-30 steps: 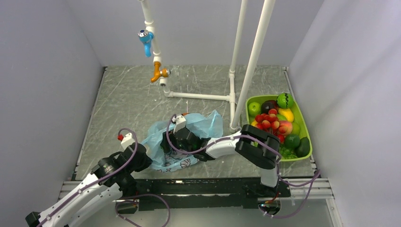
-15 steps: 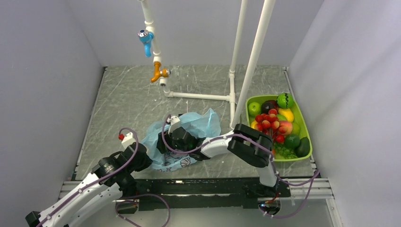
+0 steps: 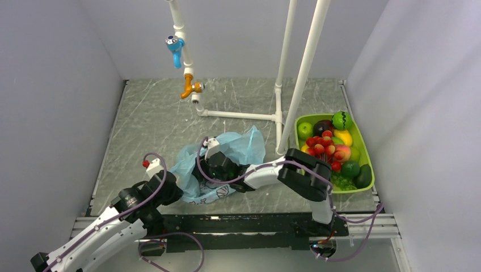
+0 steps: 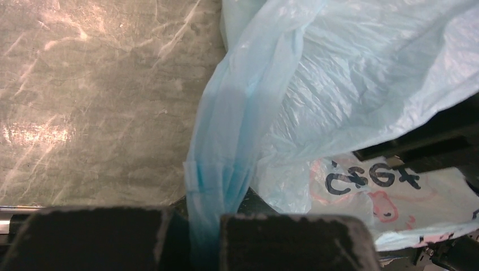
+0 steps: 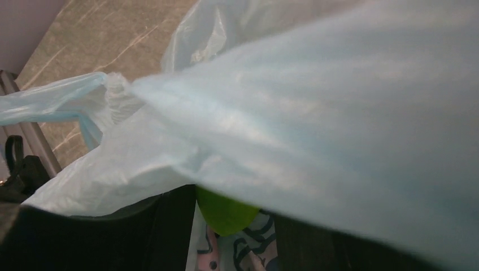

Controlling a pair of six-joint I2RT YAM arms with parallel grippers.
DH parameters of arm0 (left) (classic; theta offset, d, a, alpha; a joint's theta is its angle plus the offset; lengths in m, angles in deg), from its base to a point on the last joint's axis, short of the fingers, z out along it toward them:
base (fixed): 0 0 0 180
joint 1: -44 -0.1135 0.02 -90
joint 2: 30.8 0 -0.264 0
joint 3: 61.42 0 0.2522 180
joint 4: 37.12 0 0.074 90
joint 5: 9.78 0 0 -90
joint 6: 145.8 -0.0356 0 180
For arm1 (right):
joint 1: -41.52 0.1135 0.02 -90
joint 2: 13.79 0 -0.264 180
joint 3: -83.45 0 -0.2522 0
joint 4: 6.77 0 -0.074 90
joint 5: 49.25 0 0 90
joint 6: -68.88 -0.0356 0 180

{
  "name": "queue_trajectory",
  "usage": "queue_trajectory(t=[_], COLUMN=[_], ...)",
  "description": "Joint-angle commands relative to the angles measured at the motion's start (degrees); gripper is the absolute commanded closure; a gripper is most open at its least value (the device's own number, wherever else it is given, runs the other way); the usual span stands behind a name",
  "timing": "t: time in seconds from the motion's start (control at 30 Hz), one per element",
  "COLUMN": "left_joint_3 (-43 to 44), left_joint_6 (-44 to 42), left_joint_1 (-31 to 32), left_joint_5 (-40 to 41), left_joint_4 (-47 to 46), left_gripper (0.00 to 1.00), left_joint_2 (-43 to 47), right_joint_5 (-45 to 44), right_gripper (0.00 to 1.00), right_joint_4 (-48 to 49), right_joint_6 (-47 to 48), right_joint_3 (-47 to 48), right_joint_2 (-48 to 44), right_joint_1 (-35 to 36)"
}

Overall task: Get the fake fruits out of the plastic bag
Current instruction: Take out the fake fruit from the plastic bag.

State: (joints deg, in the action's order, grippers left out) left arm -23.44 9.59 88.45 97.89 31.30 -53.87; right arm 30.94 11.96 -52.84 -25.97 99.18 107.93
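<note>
The right gripper lifts from the bag (image 3: 241, 148) next, carries the green fruit over the tray's far end (image 3: 342, 135) and releases it, as fake fruits already fill the green tray.
The light-blue plastic bag (image 3: 241, 148) lies crumpled at the table's near middle. My left gripper (image 3: 172, 190) is at its left edge; in the left wrist view it (image 4: 204, 240) is shut on a bunched strip of the bag (image 4: 226, 130). My right gripper (image 3: 211, 165) reaches in from the right, its fingers hidden under the film. In the right wrist view it (image 5: 234, 226) has a green fruit (image 5: 226, 217) between its jaws, touching the left finger (image 5: 169, 237). The bag film (image 5: 316, 124) covers the fruit's top. The bag's pink-and-dark print (image 4: 367, 186) faces me.
A green tray (image 3: 370, 170) full of fake fruits (image 3: 329, 144) stands at the right edge. A white pipe frame (image 3: 303, 79) rises just left of it, its base rail (image 3: 238, 115) behind the bag. A blue tap (image 3: 174, 46) and an orange tap (image 3: 189, 88) hang at the back.
My right arm moved slightly left in the bag, then eased back a little to the right. The bag's top shifted with it. The left arm has held still.
</note>
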Motion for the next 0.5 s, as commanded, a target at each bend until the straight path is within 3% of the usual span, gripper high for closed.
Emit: queue_trajectory(t=[0.0,0.47], left_joint_3=[1.43,5.30], left_joint_6=[0.05,-0.85], left_joint_1=[0.21,0.20], left_joint_5=[0.34,4.93], left_joint_4=[-0.45,1.07], left_gripper=[1.00,1.00], left_joint_2=[0.51,0.36], right_joint_5=[-2.62,3.91], right_gripper=[0.72,0.94], right_joint_4=[-2.25,-12.49], right_joint_6=[0.95,-0.32], right_joint_3=[-1.80,-15.81], right_joint_2=[-8.14,-26.32], right_joint_1=[-0.34,-0.32])
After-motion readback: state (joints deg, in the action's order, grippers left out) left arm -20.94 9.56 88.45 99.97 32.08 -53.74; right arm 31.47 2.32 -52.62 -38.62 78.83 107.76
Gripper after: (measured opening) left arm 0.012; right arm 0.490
